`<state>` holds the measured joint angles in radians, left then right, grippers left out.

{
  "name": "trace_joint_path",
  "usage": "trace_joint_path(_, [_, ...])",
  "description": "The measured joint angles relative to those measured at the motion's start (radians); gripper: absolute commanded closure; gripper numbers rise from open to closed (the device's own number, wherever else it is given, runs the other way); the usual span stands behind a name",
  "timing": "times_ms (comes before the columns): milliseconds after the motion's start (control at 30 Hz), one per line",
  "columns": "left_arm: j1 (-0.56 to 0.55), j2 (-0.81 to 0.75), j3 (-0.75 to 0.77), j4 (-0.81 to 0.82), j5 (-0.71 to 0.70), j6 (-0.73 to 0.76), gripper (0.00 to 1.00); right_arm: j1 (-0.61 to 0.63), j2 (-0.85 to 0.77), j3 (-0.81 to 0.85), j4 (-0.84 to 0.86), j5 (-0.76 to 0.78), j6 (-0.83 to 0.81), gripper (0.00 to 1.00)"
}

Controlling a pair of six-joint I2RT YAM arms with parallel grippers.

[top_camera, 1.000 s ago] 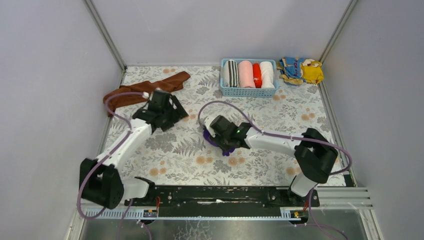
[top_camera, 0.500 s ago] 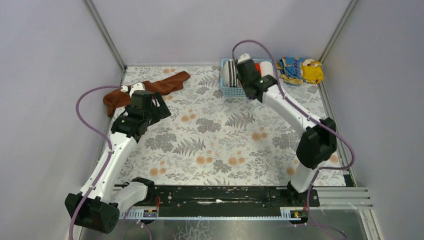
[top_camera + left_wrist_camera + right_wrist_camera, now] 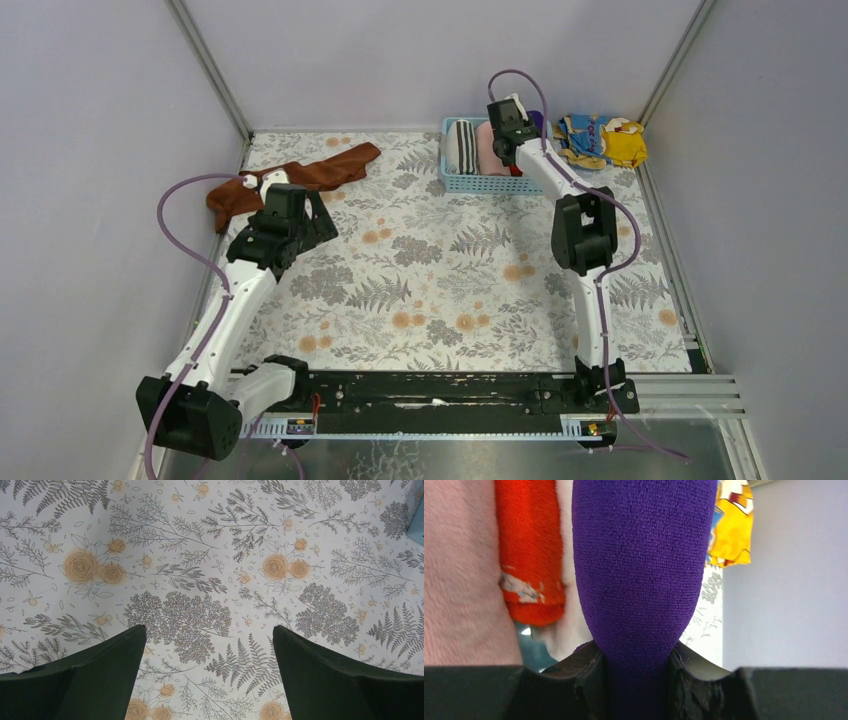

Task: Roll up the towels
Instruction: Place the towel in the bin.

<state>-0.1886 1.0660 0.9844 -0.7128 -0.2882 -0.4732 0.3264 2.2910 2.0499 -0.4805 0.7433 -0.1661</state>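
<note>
I will next lower my right gripper onto the red towel (image 3: 516,170) (image 3: 530,550) between the pink and white ones to release, as the purple towel still hangs above the basket.
The rolled purple towel (image 3: 639,555) fills the right wrist view, with my right gripper (image 3: 636,655) shut on its lower end. In the top view that gripper (image 3: 524,130) is raised over the right end of the blue basket (image 3: 470,183), and a bit of the purple towel (image 3: 538,120) shows beside it. The rust-brown towel (image 3: 335,165) lies crumpled and unrolled at the table's far left. My left gripper (image 3: 318,222) hovers just in front of it, apart from it. In the left wrist view the left gripper (image 3: 207,630) is wide open over bare floral tablecloth.
The basket holds rolled towels: striped (image 3: 461,146), pink (image 3: 454,570), red (image 3: 526,545) and white (image 3: 569,635). A yellow-and-blue patterned cloth (image 3: 605,140) lies right of the basket by the back corner. Grey walls close in the table on three sides.
My right arm has carried the purple towel from the middle of the table up to the basket. My left gripper has opened wider and shifted left toward the brown towel.
</note>
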Motion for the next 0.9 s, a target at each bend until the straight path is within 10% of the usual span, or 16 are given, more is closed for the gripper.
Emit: trace_joint_path(900, [0.023,0.009,-0.005,0.000,-0.003,0.000,0.02,-0.094,0.157,0.174,-0.095,-0.509,0.265,0.49])
